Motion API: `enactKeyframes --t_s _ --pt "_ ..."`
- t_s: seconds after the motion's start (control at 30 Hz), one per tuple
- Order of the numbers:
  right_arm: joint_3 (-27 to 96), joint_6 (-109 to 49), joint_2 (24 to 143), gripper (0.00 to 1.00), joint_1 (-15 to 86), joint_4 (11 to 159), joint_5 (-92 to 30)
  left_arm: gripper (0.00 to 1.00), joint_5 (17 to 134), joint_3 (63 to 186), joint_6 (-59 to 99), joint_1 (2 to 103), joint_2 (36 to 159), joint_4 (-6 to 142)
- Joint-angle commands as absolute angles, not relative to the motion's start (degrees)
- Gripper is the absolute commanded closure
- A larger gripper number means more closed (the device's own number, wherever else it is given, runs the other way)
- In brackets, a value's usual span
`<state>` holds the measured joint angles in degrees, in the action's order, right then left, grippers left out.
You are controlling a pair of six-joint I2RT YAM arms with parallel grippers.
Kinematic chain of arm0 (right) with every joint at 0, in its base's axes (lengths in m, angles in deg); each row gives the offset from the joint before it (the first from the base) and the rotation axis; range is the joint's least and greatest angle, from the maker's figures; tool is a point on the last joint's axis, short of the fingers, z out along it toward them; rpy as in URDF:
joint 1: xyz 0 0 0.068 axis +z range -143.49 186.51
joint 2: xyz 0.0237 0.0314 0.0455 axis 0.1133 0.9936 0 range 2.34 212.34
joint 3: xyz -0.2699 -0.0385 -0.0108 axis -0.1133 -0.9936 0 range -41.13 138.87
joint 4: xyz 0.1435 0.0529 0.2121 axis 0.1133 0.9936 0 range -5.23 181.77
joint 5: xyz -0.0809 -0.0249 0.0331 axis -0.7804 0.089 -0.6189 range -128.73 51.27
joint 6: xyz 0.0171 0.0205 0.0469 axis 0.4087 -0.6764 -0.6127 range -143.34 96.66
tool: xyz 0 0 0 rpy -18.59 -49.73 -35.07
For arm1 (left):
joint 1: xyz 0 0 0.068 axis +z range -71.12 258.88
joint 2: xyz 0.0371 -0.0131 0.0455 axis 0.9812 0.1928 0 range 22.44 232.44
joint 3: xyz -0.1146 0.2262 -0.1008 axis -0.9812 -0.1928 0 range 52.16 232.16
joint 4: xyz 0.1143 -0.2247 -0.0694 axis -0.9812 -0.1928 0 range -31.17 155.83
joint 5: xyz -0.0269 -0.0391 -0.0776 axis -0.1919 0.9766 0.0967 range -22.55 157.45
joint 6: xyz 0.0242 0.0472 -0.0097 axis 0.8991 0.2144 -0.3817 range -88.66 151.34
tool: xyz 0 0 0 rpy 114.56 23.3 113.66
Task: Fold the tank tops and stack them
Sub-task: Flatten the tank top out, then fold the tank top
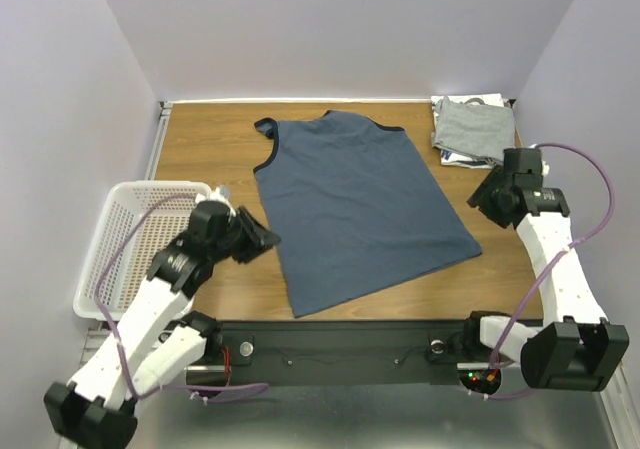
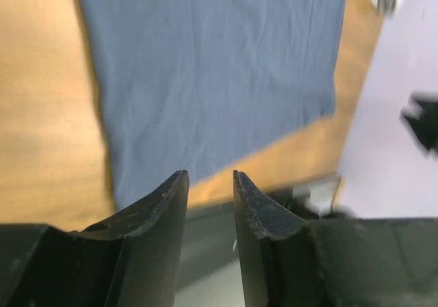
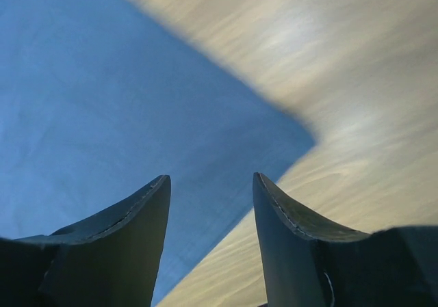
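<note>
The blue top has its near hem corner on the basket side. Next I should move my right gripper over the top, back and down onto that corner.
A slate-blue tank top (image 1: 355, 204) with navy trim lies spread flat on the wooden table (image 1: 210, 144), neck toward the back. It also shows in the left wrist view (image 2: 219, 74) and the right wrist view (image 3: 102, 102). A folded stack of light grey and white tank tops (image 1: 472, 129) sits at the back right corner. My left gripper (image 1: 266, 237) is open and empty, just left of the blue top's left edge. My right gripper (image 1: 480, 197) is open and empty, just right of the blue top's right edge, above its corner.
A white plastic mesh basket (image 1: 135, 239) stands at the left edge of the table, beside the left arm. Purple cables loop off both arms. A black rail (image 1: 350, 339) runs along the near edge.
</note>
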<state>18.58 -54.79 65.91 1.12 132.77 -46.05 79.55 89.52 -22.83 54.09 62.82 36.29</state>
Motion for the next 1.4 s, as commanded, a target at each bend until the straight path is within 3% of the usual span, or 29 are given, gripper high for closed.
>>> enactKeyframes --t_s 0.0,0.17,0.3,0.33,0.47,0.63,0.73,1.37 --pt "20.6 -60.1 63.2 0.43 12.7 131.3 -43.8 0.55 65.0 101.4 -17.2 55.8 75.9 44.0" --pt "19.2 -67.0 66.1 0.46 35.7 126.9 -51.3 0.6 67.1 112.8 -13.4 65.9 96.8 50.3" --pt "21.0 -71.4 74.9 0.47 53.7 124.7 -58.8 0.65 65.5 123.1 -10.7 67.0 111.2 50.5" --pt "22.8 -72.3 76.9 0.48 59.5 124.6 -61.2 0.71 66.3 127.3 -8.8 67.1 113.9 50.4" --pt "26.7 -73.5 85.6 0.51 71.0 122.5 -63.5 0.72 63.9 138.3 -5.2 67.1 127.3 45.9" --pt "32.3 -72.2 95.2 0.52 78.0 121.4 -64.0 0.7 60.1 143.3 -3.6 67.3 133.4 43.6" --pt "33.8 -71.0 99.0 0.58 82.1 120.5 -63.9 0.69 59.9 142.9 -3.1 68.7 135.5 43.7" --pt "41.8 -70.7 115.0 0.62 90.3 118.6 -63.7 0.68 65.2 136.4 -0.3 71.4 134.0 49.3"
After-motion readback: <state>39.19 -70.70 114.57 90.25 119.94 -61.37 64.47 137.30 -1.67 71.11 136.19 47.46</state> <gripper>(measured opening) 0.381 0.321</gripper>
